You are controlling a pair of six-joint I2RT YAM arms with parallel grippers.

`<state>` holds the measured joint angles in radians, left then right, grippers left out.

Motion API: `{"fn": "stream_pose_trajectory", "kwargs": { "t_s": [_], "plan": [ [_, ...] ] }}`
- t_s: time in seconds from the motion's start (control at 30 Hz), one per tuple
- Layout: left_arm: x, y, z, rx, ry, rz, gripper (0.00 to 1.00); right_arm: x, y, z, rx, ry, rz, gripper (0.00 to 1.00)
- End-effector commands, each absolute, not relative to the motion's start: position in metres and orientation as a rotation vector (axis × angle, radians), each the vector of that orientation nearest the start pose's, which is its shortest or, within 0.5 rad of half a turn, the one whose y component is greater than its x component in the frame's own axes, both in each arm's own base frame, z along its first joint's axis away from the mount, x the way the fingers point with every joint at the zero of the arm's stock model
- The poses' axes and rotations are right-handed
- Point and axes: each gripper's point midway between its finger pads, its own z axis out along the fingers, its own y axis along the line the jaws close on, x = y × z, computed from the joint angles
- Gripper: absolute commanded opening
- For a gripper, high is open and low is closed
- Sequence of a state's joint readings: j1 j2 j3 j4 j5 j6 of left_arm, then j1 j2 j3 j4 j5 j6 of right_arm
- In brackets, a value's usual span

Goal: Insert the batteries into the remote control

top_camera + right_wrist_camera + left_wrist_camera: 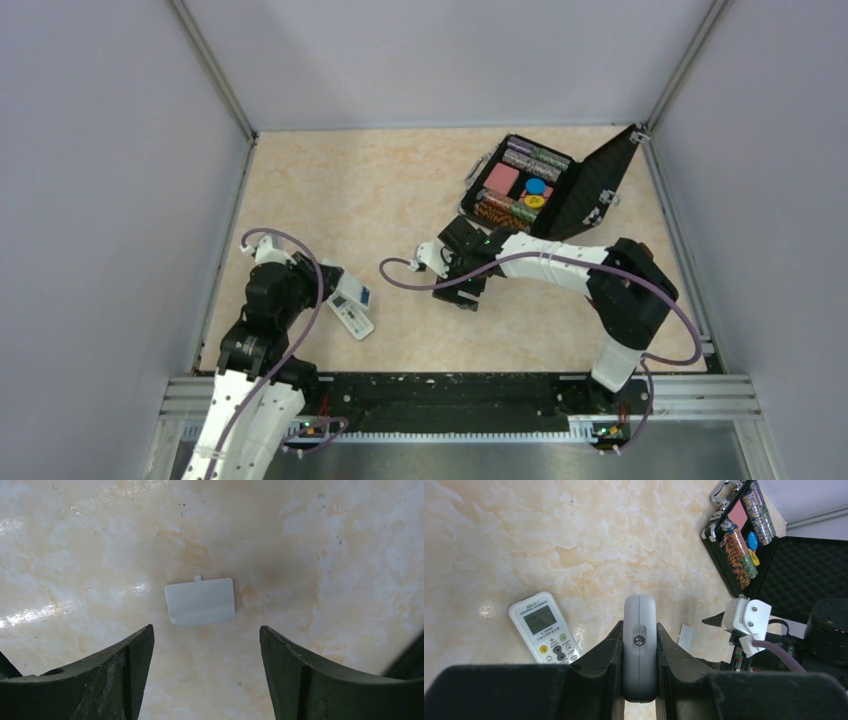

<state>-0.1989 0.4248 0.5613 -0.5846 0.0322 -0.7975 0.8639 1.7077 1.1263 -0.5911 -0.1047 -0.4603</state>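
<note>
My right gripper will next bring its open fingers down to the short ends of the white battery cover (466,298) (200,601) and close.
My left gripper (640,630) is shut on the remote control (640,612), which it holds edge-on, so I see only its grey-white end with a small round window. In the top view this gripper (322,277) is at the left of the table. My right gripper (206,630) is open and empty, hovering just above a small white battery cover (200,601) that lies flat on the table. The cover also shows in the left wrist view (685,637). In the top view the right gripper (465,298) is mid-table. Blue batteries are in view in the top view, in the open back of the held remote.
A white remote with a small display (545,628) lies on the table beside my left gripper, and shows in the top view too (353,308). An open black case of poker chips (530,185) stands at the back right. Grey walls enclose the table.
</note>
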Motion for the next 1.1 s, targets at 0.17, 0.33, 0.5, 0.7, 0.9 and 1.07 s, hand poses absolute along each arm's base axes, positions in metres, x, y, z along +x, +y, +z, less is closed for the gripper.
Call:
{"fn": "stream_pose_trajectory", "kwargs": {
  "t_s": [0.17,0.33,0.5,0.7,0.9,1.07],
  "plan": [
    [0.225,-0.077,0.213,-0.572,1.903,-0.664,0.0,0.238,0.284,0.028,-1.833,2.081,0.27,0.75],
    [0.224,-0.077,0.213,-0.572,1.904,-0.661,0.0,0.243,0.281,0.024,-1.844,2.078,0.253,0.71],
    [0.222,-0.076,0.213,-0.566,1.908,-0.655,0.0,0.248,0.278,0.021,-1.856,2.084,0.241,0.7],
    [0.223,-0.072,0.213,-0.579,1.902,-0.632,0.0,0.251,0.277,0.013,-1.863,2.11,0.246,0.65],
    [0.224,-0.074,0.212,-0.578,1.908,-0.638,0.0,0.249,0.274,0.011,-1.87,2.126,0.264,0.51],
    [0.225,-0.08,0.212,-0.562,1.912,-0.672,0.0,0.248,0.278,0.019,-1.831,2.132,0.292,0.41]
  ]
}}
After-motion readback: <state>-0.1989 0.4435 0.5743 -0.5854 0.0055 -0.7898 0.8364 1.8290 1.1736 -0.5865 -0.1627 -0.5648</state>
